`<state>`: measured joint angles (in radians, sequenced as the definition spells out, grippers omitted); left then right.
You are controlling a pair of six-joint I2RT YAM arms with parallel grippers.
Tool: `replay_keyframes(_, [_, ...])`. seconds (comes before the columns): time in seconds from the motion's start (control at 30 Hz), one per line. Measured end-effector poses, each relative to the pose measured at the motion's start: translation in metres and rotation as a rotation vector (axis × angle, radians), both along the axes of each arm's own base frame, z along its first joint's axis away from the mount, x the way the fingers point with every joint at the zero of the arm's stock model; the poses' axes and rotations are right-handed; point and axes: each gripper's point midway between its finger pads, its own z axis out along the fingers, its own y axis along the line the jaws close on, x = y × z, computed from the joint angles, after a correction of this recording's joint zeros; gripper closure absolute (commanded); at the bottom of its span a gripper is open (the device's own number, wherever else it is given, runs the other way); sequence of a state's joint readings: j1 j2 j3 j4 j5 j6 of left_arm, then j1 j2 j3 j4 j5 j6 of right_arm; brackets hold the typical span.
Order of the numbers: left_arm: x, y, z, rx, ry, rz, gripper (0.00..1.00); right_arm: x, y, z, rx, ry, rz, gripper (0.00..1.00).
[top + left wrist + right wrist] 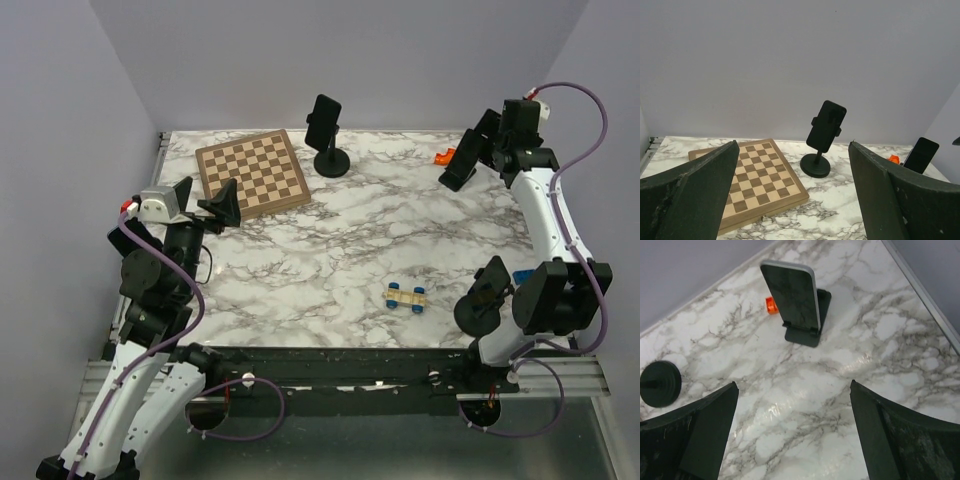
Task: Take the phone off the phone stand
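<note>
The phone (491, 279) beside the toy car sits behind my right gripper, nearer my base, so next I will pull the gripper back and turn it onto that phone.
A black phone (322, 118) sits clamped on a pole stand with a round base (331, 162) at the back middle; it also shows in the left wrist view (826, 126). A second dark phone (790, 295) leans on a small black wedge stand (812, 327) at the back right (459, 168). My right gripper (488, 130) hangs above the table near that phone, open and empty (793, 385). My left gripper (208, 198) is open and empty at the left, facing the pole stand across the table (792, 145).
A wooden chessboard (252, 175) lies at the back left, just ahead of the left gripper. A small orange object (443, 157) lies just behind the wedge stand. A blue and yellow toy car (408, 296) sits at the front right. Walls close the back and both sides.
</note>
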<state>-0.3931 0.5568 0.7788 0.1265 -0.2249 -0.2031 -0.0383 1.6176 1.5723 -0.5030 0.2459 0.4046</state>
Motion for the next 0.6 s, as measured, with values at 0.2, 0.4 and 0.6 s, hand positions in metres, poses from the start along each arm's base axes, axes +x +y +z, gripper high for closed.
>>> replay_keyframes(0.2, [-0.002, -0.004, 0.002, -0.020, 0.004, -0.029, 0.02, -0.060, 0.001, -0.028, 0.055, 0.212, -0.066, 0.00])
replay_keyframes(0.4, [-0.005, -0.009, 0.008, -0.044, 0.002, -0.064, 0.02, -0.138, -0.006, -0.034, 0.051, 0.360, -0.162, 0.00])
replay_keyframes(0.6, [-0.002, -0.018, 0.003, -0.051, 0.030, -0.097, 0.02, -0.201, -0.003, -0.019, 0.083, 0.343, -0.205, 0.00])
